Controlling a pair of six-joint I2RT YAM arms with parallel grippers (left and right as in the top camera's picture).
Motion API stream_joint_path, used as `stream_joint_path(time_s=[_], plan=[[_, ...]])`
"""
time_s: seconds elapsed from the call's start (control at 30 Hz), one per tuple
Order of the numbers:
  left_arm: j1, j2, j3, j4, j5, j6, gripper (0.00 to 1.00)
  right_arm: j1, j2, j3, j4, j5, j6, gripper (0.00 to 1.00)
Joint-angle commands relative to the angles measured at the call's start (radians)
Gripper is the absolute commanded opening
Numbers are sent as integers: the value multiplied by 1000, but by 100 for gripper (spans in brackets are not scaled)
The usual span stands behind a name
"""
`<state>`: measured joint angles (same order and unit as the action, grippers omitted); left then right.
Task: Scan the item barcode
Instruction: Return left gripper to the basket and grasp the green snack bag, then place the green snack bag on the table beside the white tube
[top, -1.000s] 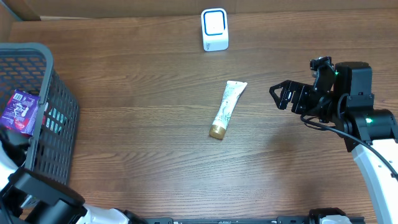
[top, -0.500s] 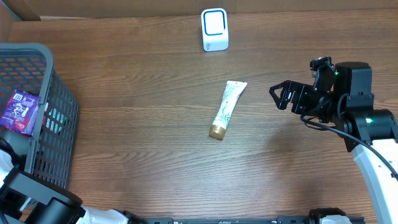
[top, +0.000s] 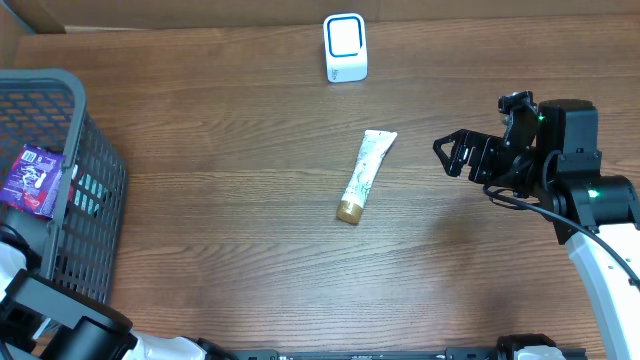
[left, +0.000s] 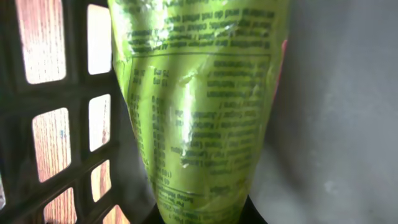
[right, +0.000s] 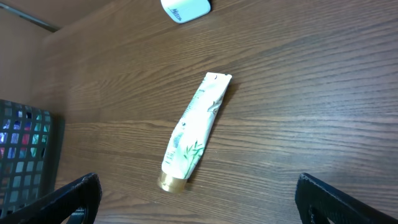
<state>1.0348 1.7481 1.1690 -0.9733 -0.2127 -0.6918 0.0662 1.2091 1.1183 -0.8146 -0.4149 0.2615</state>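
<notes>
My left gripper next carries the green packet (left: 199, 106) up over the basket's rim, then across and down beside the tube.
A green printed packet (left: 199, 106) fills the left wrist view, inside the grey mesh basket (left: 68, 93). My left gripper (left: 202, 219) is shut on the packet's lower end; only the dark jaw tips show beside it. From overhead this gripper is hidden at the basket (top: 95, 170). The white scanner (top: 345, 47) with a blue-rimmed window stands at the table's far edge. My right gripper (top: 455, 155) hovers open over the right side of the table, empty, its fingertips (right: 74, 196) wide apart.
A white tube with a gold cap (top: 366, 175) lies mid-table, also the tube (right: 194, 132) ahead of my right gripper. A purple packet (top: 30, 180) rests in the basket. Bare wood lies between the basket and the tube.
My left gripper has closed on the green packet. The left arm shifted slightly at the lower left. The right arm and the tube have not moved.
</notes>
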Motion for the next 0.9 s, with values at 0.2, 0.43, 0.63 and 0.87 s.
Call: stream_joint_path(time_s=[0.2, 0.43, 0.63, 0.87], plan=[[-7, -10, 423, -203, 236, 212, 4, 2, -6, 20, 1, -5, -4, 100], [-103, -10, 886, -417, 309, 342, 4, 2, -6, 20, 1, -5, -4, 100], [-310, -10, 1209, -584, 417, 504, 4, 2, -6, 20, 1, -5, -4, 100], [-715, -8, 1176, -698, 415, 551, 4, 2, -6, 20, 1, -4, -4, 100]])
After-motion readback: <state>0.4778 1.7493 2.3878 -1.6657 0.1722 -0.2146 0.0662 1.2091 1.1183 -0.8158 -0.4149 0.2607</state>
